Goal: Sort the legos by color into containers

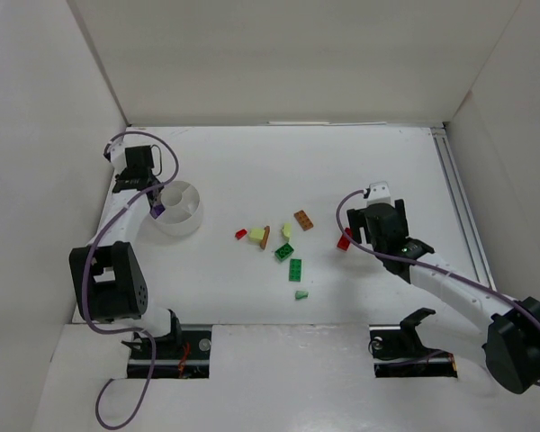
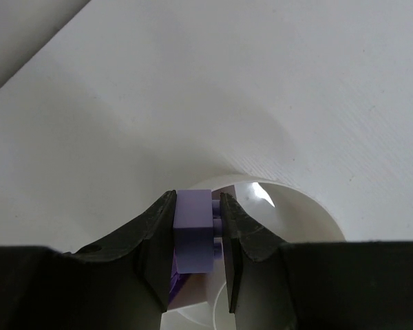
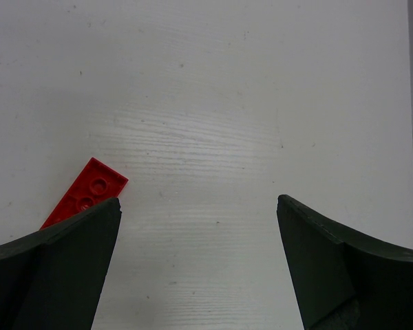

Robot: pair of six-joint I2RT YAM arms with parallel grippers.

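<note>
I will next move my right gripper left in the top view and down around the red flat lego (image 3: 89, 192), which is outside its open fingers.
My left gripper (image 2: 197, 197) is shut on a purple lego (image 2: 193, 230), held just above the near rim of the white round cup (image 2: 310, 206). From above, this gripper (image 1: 153, 200) hangs at the left edge of the cup (image 1: 194, 216). A red flat lego (image 3: 89, 192) lies on the table beside my right gripper's left finger. My right gripper (image 3: 199, 206) stands open over bare table with nothing between its fingers. Loose legos lie mid-table: a small red one (image 1: 241, 234), a pale yellow one (image 1: 256, 234), an orange-brown one (image 1: 303, 220) and two green ones (image 1: 283, 252) (image 1: 295, 269).
White walls close in the table on the left, back and right. A metal rail (image 1: 459, 207) runs along the right side. A pale green lego (image 1: 301, 294) lies nearest the front edge. The red lego (image 1: 344, 241) sits just left of the right gripper (image 1: 355, 232).
</note>
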